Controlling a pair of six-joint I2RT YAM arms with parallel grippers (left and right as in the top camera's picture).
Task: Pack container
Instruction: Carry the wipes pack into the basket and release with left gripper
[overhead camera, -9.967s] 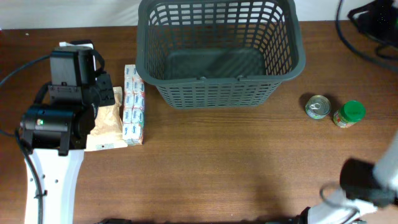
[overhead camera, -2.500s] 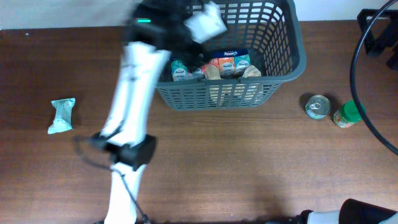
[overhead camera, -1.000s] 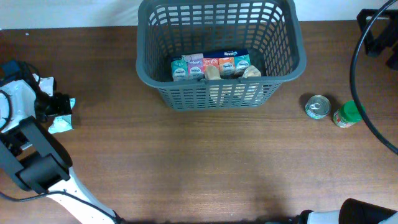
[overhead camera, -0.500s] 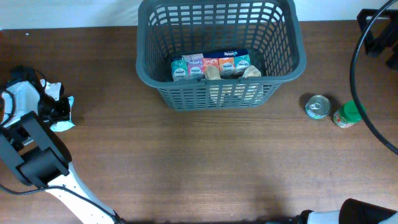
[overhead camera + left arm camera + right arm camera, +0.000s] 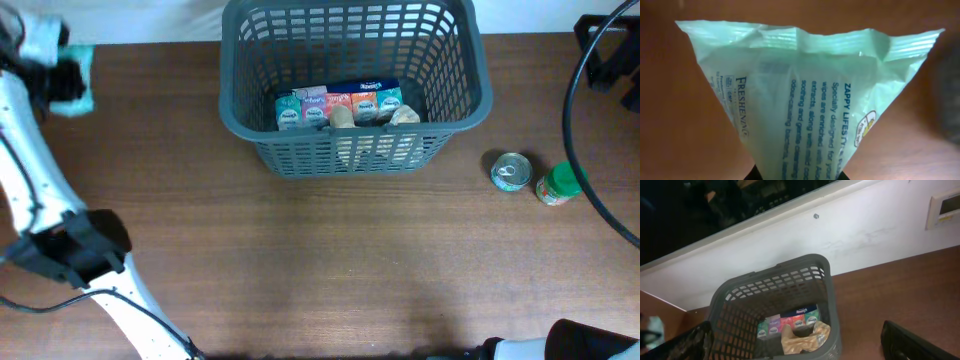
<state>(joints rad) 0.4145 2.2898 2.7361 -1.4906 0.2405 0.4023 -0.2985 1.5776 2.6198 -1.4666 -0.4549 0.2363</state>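
Note:
I will next carry the wipes packet with my left gripper over the basket's rim and lower it beside the tan crumpled bag, where the basket's bottom still lies bare.
The container (image 5: 355,152), a big dark grey lattice basket, stands at the back middle of the table. A multicolour pack of tissue boxes (image 5: 338,105) and a tan crumpled bag (image 5: 403,116) lie inside it. My left gripper (image 5: 58,72) is raised at the far left and shut on a pale green wipes packet (image 5: 76,80). In the left wrist view the packet (image 5: 805,95) fills the frame, pinched at its lower end by the left gripper (image 5: 797,176). The right gripper (image 5: 805,350) stands wide open, high up and facing the container (image 5: 730,311).
A small tin can (image 5: 511,171) and a green-lidded jar (image 5: 560,184) stand to the right of the basket. Black cables (image 5: 590,130) loop at the right edge. A white wall (image 5: 855,235) runs behind the table.
The left gripper closed on the wipes packet on the table at the left and has lifted it up and toward the back. The right arm has moved up and aside, and its gripper has opened.

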